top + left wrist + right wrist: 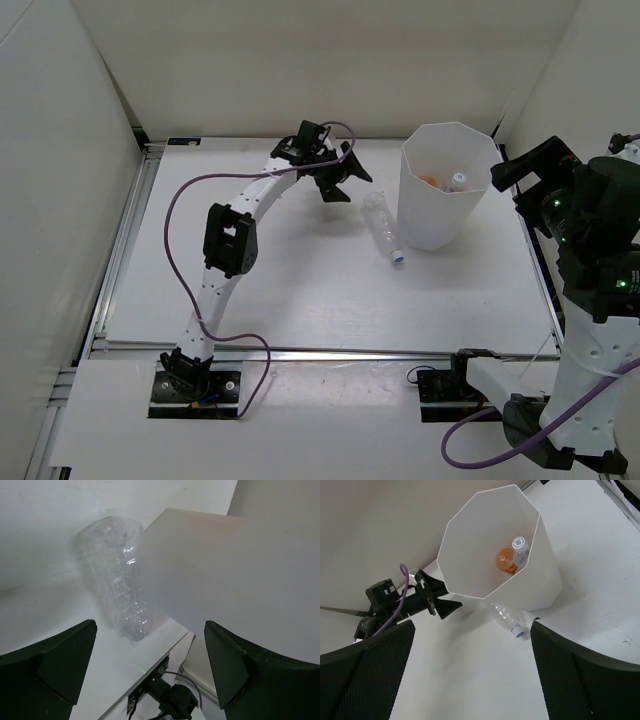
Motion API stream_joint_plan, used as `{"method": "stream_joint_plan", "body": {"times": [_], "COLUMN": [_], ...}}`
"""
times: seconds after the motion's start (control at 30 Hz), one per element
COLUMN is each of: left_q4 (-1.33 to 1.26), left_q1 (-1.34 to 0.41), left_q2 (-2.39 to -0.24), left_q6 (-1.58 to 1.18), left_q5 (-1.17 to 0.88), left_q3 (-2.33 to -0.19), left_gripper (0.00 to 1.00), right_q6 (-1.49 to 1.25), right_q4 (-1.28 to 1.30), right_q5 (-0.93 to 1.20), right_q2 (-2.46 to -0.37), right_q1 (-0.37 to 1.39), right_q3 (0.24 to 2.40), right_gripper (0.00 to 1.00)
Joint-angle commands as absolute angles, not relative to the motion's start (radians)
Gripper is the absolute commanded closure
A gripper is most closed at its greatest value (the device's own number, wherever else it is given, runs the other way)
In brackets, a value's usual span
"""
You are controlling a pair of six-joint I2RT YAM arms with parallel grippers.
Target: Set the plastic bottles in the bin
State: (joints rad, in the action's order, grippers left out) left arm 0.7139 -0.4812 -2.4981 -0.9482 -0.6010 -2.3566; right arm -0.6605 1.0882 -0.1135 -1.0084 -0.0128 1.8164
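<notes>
Next, my left gripper needs to shift toward the bin, then lower until its fingers straddle the clear bottle's base (pixel 375 203) (pixel 115 536).
The white faceted bin (pixel 445 215) stands at the back right of the table. Inside it lie an orange bottle (pixel 505 560) and a bottle with a white cap (pixel 519 545). A clear bottle (pixel 381 226) lies on the table against the bin's left side, cap toward the front. My left gripper (pixel 338 178) hovers open just left of that bottle's base, which fills the left wrist view as the clear bottle (pixel 117 587) beside the bin wall (pixel 230 580). My right gripper (pixel 472 627) is open and empty, high to the right of the bin (pixel 542 577).
White walls close in the table on the left, back and right. A metal rail (pixel 330 353) runs along the table's front edge, with the arm bases in front of it. The left arm's purple cable (pixel 185 195) loops over the left half of the table.
</notes>
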Motion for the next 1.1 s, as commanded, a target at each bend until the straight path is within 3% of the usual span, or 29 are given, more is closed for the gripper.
{"method": "stream_joint_plan", "body": {"times": [0.0, 1.07], "left_q4": [0.75, 0.653], "left_q1": [-0.503, -0.604], "left_q2": [-2.566, -2.75], "left_q6": [-0.954, -1.012], "left_q5": [-0.592, -0.673], "left_q3": [-2.436, -2.488], "left_gripper": [0.0, 0.03], "right_q6": [-0.635, -0.568], "right_q4": [1.029, 1.048], "right_q5": [-0.137, -0.249], "right_q2": [-1.017, -1.026], "right_q1": [-0.017, -0.017], "right_q3": [1.813, 1.804], "right_gripper": [0.0, 0.0]}}
